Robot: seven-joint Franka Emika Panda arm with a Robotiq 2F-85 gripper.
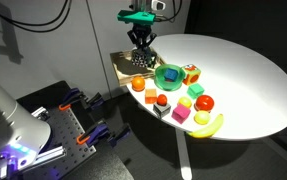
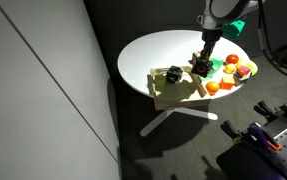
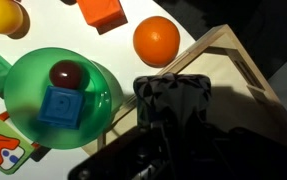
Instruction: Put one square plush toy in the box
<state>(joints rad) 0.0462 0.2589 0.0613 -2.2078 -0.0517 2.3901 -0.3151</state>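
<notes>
My gripper moves away from the green bowl and down over the open box's bottom next to release the toy, still hanging by the box's edge.
The square plush toy, a dark black-and-white checkered cube, is held between my gripper's fingers in the wrist view. It is over the near corner of the light tan box. My gripper hangs at the table's far edge over the box, with the toy held in it. In an exterior view my gripper is shut on the toy over the box's edge. The toy is held above the box floor.
A green bowl holding a blue cube and a dark red ball sits beside the box. An orange, an orange-red cube and a yellow fruit lie beyond. A second dark cube is in the box. Toy fruits and a banana line the round white table.
</notes>
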